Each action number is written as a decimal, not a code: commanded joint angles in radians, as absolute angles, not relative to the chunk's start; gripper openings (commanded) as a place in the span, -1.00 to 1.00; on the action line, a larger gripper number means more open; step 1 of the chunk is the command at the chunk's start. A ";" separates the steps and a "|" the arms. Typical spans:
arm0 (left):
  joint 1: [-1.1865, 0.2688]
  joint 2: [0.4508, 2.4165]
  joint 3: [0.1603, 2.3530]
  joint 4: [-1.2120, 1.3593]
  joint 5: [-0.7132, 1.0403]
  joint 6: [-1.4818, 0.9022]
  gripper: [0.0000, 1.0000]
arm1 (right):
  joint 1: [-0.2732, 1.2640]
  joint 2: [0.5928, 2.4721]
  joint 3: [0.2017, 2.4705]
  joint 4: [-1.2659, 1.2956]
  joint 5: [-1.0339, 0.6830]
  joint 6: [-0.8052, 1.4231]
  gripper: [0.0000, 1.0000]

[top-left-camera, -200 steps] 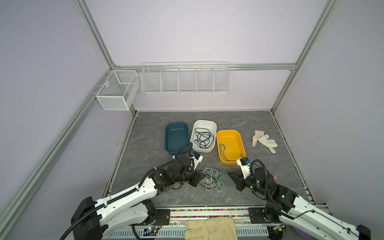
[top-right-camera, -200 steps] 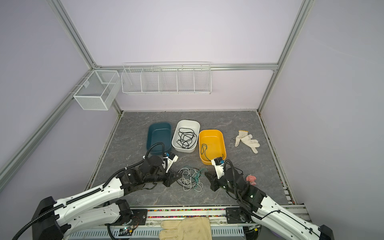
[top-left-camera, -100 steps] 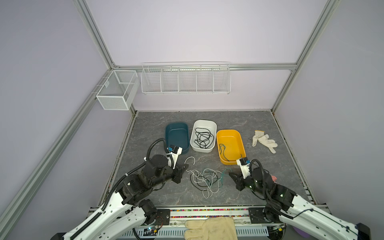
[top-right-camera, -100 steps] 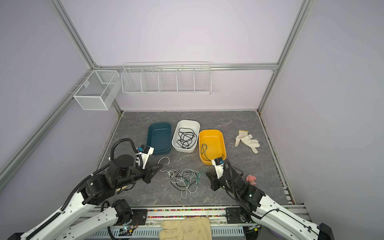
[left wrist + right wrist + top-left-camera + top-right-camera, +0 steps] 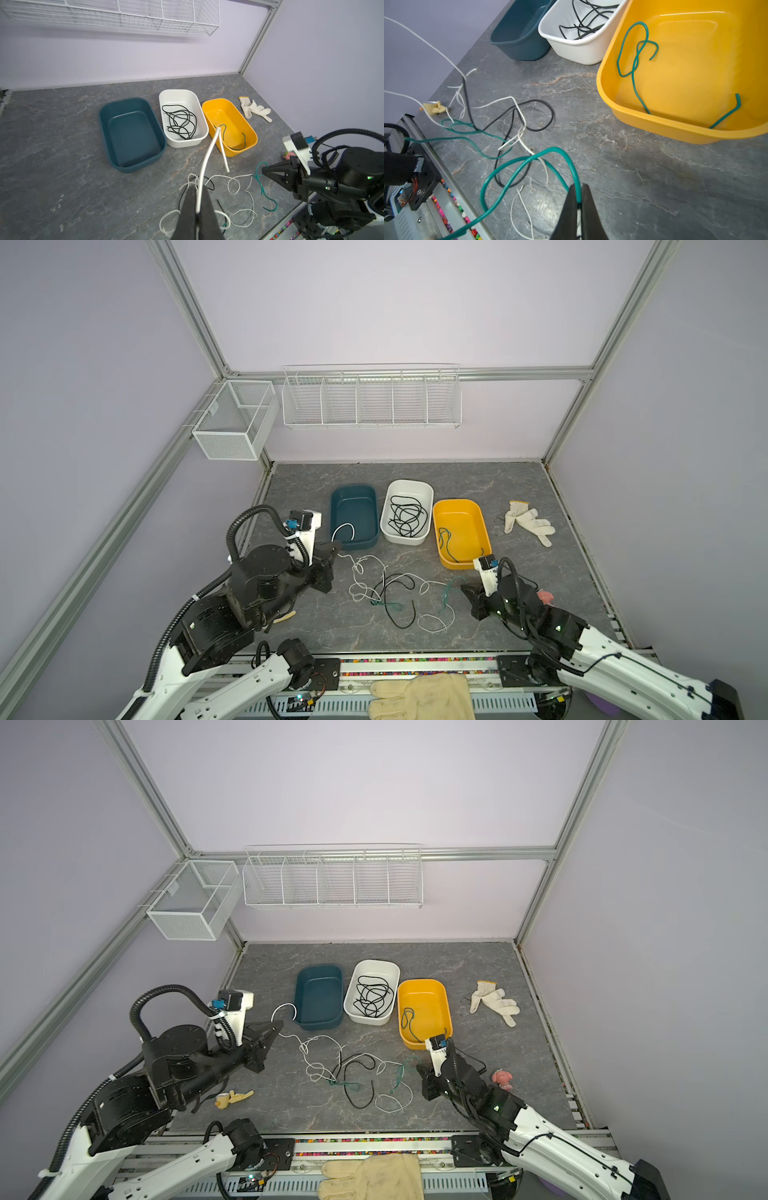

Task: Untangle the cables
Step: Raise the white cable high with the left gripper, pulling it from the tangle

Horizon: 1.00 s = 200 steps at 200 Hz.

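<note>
My right gripper holds the teal-green cable (image 5: 529, 160). Next it will let go almost where it is now, beside the white cable's near loop and clear of the black cable.
The cables lie as a loose tangle (image 5: 386, 593) of white, black and teal-green cords on the grey tabletop between my two arms. My left gripper (image 5: 338, 545) is raised at the left and shut on a white cable (image 5: 207, 153). That cable's free end loops up past the jaws, and the rest trails down into the tangle. Low at the right, my right gripper (image 5: 463, 589) is shut on a teal-green cable (image 5: 529, 160), which loops away toward the tangle. A black cable (image 5: 542, 108) curls on the table among them.
Three bins stand behind the tangle. The teal one (image 5: 353, 489) is empty, the white one (image 5: 409, 483) holds black cords and the yellow one (image 5: 457, 502) a teal-green cord. A white glove (image 5: 528, 522) lies at the right. A pink toy (image 5: 503, 1079) sits by the right arm, and a tan glove (image 5: 419, 697) lies on the front rail.
My left gripper has drawn back to the left and upward with the white cable, and the tangle has spread out. The right gripper has stayed in place on the teal-green cable.
</note>
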State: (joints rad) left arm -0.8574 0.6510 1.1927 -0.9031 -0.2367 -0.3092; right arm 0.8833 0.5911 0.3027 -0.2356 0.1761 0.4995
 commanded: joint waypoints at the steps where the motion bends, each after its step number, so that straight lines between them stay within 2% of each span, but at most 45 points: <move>1: -0.854 0.665 1.249 -0.966 -0.320 -0.264 -1.00 | 0.877 0.617 0.330 -0.253 0.220 0.518 -0.87; 50: -0.853 0.711 1.382 -0.979 -0.363 -0.220 -1.00 | 0.870 0.696 0.349 -0.282 0.276 0.540 -0.88; 95: -0.854 0.783 1.468 -0.998 -0.353 -0.204 -1.00 | 0.856 0.800 0.379 -0.287 0.259 0.546 -0.88; 146: -0.853 0.777 1.361 -0.949 -0.292 -0.232 -1.00 | 0.853 0.760 0.364 -0.267 0.220 0.536 -0.88; 200: -0.853 0.772 1.268 -0.889 -0.221 -0.294 -1.00 | 0.853 0.743 0.344 -0.155 0.043 0.487 -0.87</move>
State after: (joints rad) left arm -0.8574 0.7799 1.2972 -0.9215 -0.2680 -0.2531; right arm 0.8589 0.7368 0.3592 -0.2348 0.1524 0.5159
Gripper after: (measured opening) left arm 0.048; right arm 0.063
